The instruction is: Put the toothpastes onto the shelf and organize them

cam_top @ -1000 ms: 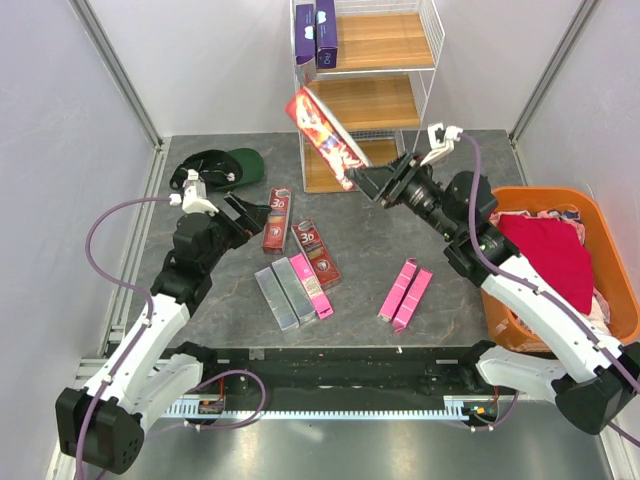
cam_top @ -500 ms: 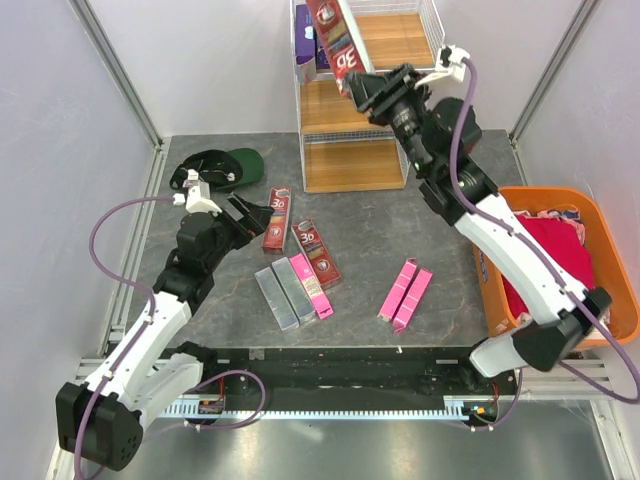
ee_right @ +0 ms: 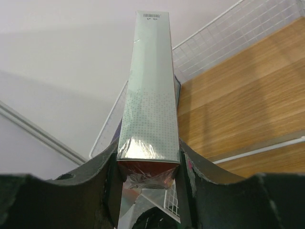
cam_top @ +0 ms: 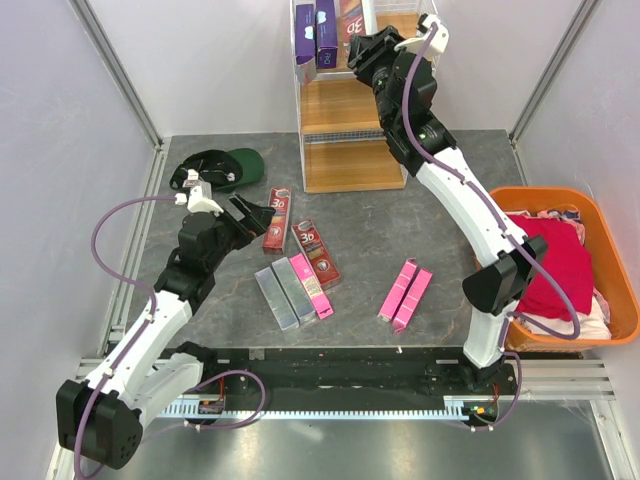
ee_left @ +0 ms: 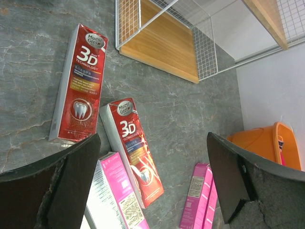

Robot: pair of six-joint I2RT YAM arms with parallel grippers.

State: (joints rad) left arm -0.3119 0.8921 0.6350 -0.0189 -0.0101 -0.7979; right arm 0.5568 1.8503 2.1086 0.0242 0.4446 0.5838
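The robot's right gripper will next lower the dark red carton onto bare board away from the purple cartons (cam_top: 315,35) and then slide it toward them.
The white wire shelf (cam_top: 425,75) stands at the back centre. Two purple cartons (cam_top: 315,35) stand upright at the left of its top board. My right gripper (cam_top: 365,45) is shut on a dark red 3D carton (cam_top: 352,18) and holds it at top-board height beside the purple ones. In the right wrist view the carton (ee_right: 147,81) points up between my fingers, over the top board (ee_right: 238,109). My left gripper (cam_top: 250,212) is open and empty above the table. Below it lie two red cartons (ee_left: 78,86) (ee_left: 136,148), two silver-grey ones (cam_top: 283,293), one pink (cam_top: 311,285) and a pink pair (cam_top: 405,293).
An orange basket (cam_top: 615,300) of red and pale cloth stands at the right edge of the table. A dark green cap (cam_top: 225,165) lies at the back left. Grey side walls and metal posts enclose the table.
My right arm has lifted the red carton from in front of the lower shelf up to the top board, next to the purple cartons. The left arm has barely moved.
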